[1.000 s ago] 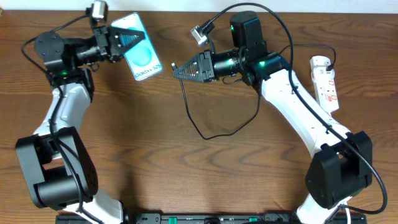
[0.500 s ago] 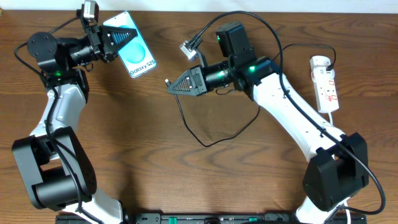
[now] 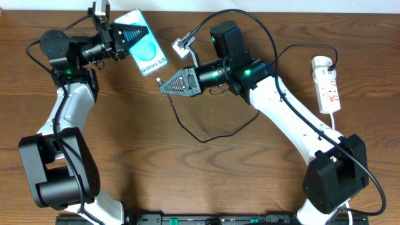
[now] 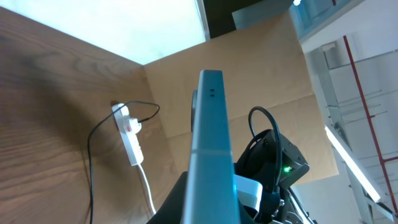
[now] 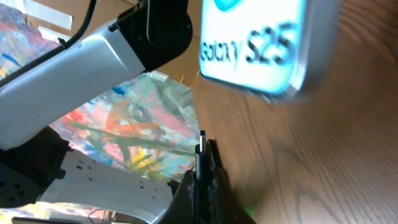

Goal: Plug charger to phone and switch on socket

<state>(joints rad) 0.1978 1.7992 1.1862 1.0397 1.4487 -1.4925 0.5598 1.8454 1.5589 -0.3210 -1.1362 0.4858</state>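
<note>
My right gripper should swing down, right in the overhead view, to bare wood within the cable loop (image 3: 230, 117) below and release the plug there.
My left gripper (image 3: 134, 37) is shut on the upper end of the phone (image 3: 149, 51), whose cyan screen reads "Galaxy S25". In the left wrist view the phone (image 4: 211, 143) shows edge-on between the jaws of the left gripper (image 4: 209, 208). My right gripper (image 3: 164, 86) is shut on the charger's plug tip (image 3: 159, 80), a short way below and right of the phone's lower end. The black charger cable (image 3: 200, 139) loops over the table behind it. In the right wrist view the plug tip (image 5: 202, 146) sticks out of the right gripper (image 5: 204, 180), pointing up toward the phone (image 5: 255, 43). The white socket (image 3: 326, 84) lies at the far right.
The socket (image 4: 130, 142) with its white cord and a black lead also shows in the left wrist view. The left arm's white link (image 5: 81, 74) fills the left of the right wrist view. Both arm bases stand near the table's front edge.
The right gripper has carried the plug tip leftward, closer to the phone. The left gripper has shifted the phone slightly to the right and turned it.
</note>
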